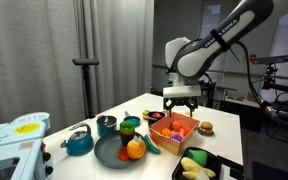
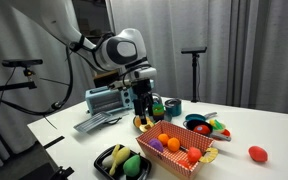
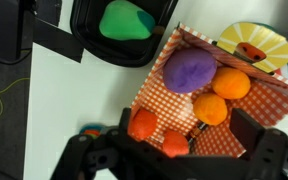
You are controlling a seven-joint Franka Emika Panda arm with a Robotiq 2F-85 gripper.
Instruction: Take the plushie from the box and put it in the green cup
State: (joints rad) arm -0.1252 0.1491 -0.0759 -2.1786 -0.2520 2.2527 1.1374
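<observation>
My gripper moves down into the box next and shifts toward the box's corner by the black tray, onto the purple plushie (image 1: 177, 135) (image 3: 189, 70).
The purple plushie (image 3: 189, 72) lies in the far part of the orange-red box (image 3: 160, 92), on its checkered lining, beside two orange toys (image 3: 231, 84) and two red ones (image 3: 142, 124). My gripper (image 3: 184, 124) is open and empty. It hangs above the box (image 1: 174, 128), its fingers spread over the box's near half and clear of the plushie. In both exterior views it hovers a little above the box (image 2: 179, 150). The green cup (image 1: 130, 124) stands upright on the table beyond the box, next to a dark teal toy pot (image 1: 106, 124).
A black tray (image 3: 79, 40) holding a green item sits next to the box; it also shows in an exterior view (image 1: 196, 165). A blue kettle (image 1: 79, 142) and a plate (image 1: 112, 152) with fruit toys stand near the cup and pot. A small burger toy (image 1: 206, 127) lies by the box.
</observation>
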